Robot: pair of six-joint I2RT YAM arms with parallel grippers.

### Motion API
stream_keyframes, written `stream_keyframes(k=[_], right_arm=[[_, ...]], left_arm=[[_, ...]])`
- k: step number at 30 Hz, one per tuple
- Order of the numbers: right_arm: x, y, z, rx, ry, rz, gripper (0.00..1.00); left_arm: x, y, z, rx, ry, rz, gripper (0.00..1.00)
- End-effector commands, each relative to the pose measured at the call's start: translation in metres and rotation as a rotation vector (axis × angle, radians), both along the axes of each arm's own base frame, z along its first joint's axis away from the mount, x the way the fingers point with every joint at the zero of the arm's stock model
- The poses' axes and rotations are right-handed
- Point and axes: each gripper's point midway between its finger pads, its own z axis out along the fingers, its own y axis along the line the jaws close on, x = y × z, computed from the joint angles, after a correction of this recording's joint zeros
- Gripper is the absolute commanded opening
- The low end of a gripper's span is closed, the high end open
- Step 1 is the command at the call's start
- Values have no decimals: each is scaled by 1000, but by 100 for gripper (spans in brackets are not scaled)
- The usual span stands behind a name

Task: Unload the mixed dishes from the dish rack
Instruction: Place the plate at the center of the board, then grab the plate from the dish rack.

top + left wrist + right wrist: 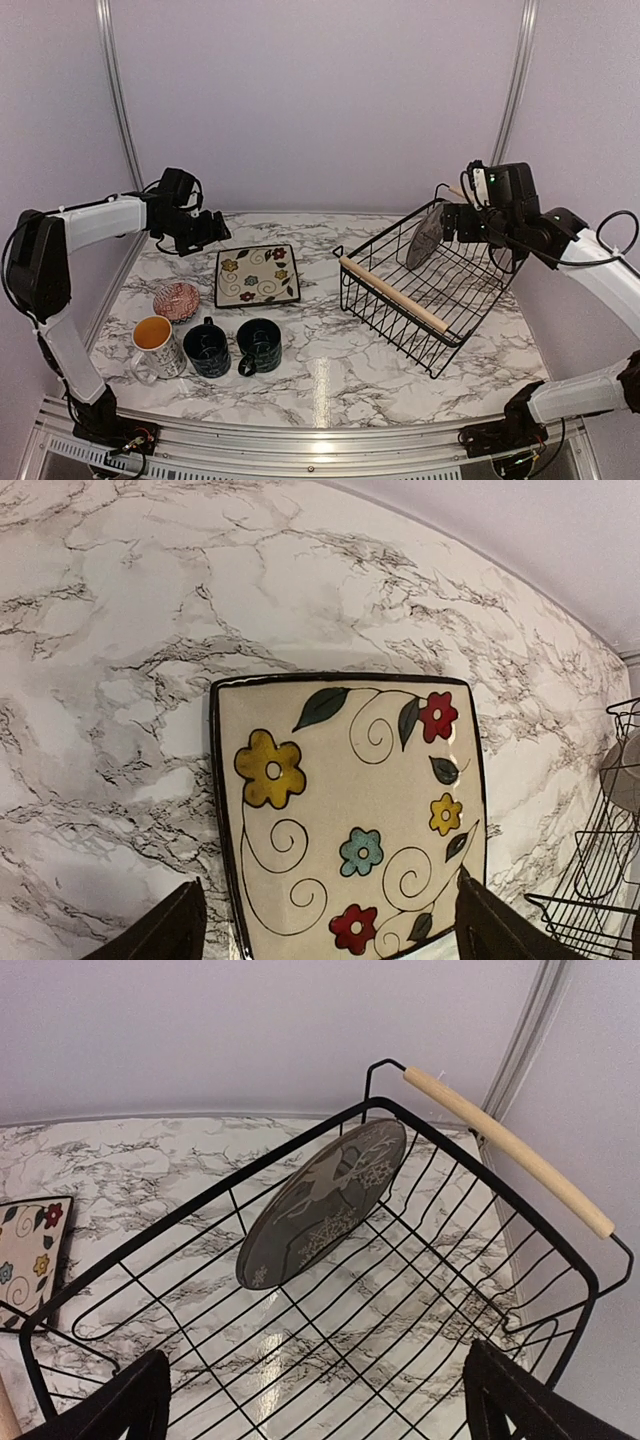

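The grey plate stands edgewise, so its upper rim, to its left in the top view, gets my right gripper next, turned and brought onto it.
A square cream plate (257, 275) with a dark rim and painted flowers lies flat on the marble table (330, 350). In the left wrist view this plate (350, 810) sits below my left gripper (330, 925), whose jaws stand wide open on either side of its near edge. From above, the left gripper (210, 232) hovers just behind the plate. The black wire dish rack (425, 290) stands at the right, and a round grey patterned plate (325, 1203) leans inside it. My right gripper (320, 1410) is open above the rack floor, near that plate (427, 237).
In a row at the front left stand a white mug with an orange inside (155, 345) and two dark mugs (208, 348) (260, 345). A small pinkish-red bowl (177, 300) sits behind them. The rack has wooden bar handles (392, 293) (505, 1150).
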Motion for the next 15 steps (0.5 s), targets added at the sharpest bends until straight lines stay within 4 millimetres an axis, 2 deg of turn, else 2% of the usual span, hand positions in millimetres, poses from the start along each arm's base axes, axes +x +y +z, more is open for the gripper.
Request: stream_keyframes(k=[1, 4, 6, 9, 12, 15], right_arm=[[9, -4, 0, 94, -1, -67, 99], [18, -1, -5, 169, 6, -103, 99], [27, 4, -8, 222, 5, -120, 99], [43, 8, -16, 308, 9, -161, 99], [64, 5, -29, 386, 29, -230, 98], [87, 6, -43, 425, 55, -270, 99]], left_arm=[[-9, 9, 51, 23, -84, -8, 90], [-19, 1, 94, -38, -160, -48, 92], [-30, -2, 131, -76, -237, -73, 94], [-46, 1, 176, -94, -337, -92, 96], [-60, 10, 208, -73, -422, -94, 97], [-70, 23, 225, -25, -499, -76, 99]])
